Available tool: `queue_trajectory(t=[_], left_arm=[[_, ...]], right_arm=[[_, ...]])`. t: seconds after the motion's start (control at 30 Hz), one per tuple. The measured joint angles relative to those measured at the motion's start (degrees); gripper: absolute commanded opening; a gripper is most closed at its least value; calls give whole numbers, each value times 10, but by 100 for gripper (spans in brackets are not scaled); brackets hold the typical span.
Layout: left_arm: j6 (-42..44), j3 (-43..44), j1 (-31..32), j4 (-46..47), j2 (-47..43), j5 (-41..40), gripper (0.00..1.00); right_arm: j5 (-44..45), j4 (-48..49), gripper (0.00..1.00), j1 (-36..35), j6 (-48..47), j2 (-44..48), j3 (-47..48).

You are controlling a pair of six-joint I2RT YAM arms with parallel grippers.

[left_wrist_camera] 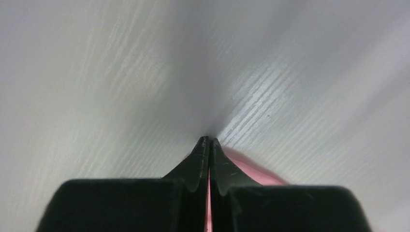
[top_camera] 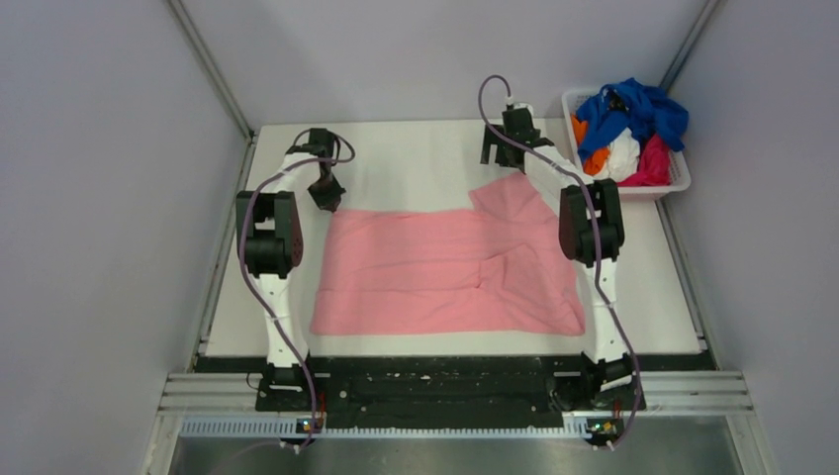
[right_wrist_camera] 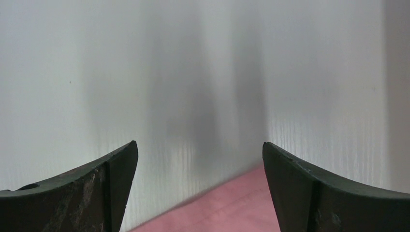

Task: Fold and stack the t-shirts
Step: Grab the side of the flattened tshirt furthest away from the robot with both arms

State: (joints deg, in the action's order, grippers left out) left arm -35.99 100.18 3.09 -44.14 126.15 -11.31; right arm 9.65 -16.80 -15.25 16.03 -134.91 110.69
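Note:
My right gripper moves back onto the t-shirt sleeve's far hem [top_camera: 508,179] [right_wrist_camera: 212,200] next and closes its open fingers there, since that pink hem lies just back of the fingers.
The salmon-pink t-shirt [top_camera: 445,267] lies spread flat on the white table, one sleeve pointing to the far right. My left gripper [top_camera: 327,201] is at its far left corner. In the left wrist view the jaws [left_wrist_camera: 209,140] are shut with a strip of pink cloth [left_wrist_camera: 251,171] pinched between them. My right gripper [top_camera: 498,153] is open just beyond the far right sleeve. In the right wrist view its fingers [right_wrist_camera: 199,150] stand wide apart over bare table, with the pink hem [right_wrist_camera: 232,208] just below them, not held.
A white lattice basket [top_camera: 683,180] stands at the far right corner. It holds a blue shirt [top_camera: 638,109], an orange one [top_camera: 594,158], a white one [top_camera: 621,153] and a magenta one [top_camera: 655,163]. Grey walls close three sides.

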Motion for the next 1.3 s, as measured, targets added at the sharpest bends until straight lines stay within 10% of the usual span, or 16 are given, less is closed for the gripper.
queue_trajectory(t=[0.73,1.07,1.3], left_arm=[[17,-97,2,52,-78,16,0],[17,-119,2,75,-116,19,0],[17,-122,2,81,-119,23,0]], right_arm=[[46,-73,71,0,-2,-17,10],[42,-63,1,0,17,26,-58],[38,-50,0,0,10,33,-66]])
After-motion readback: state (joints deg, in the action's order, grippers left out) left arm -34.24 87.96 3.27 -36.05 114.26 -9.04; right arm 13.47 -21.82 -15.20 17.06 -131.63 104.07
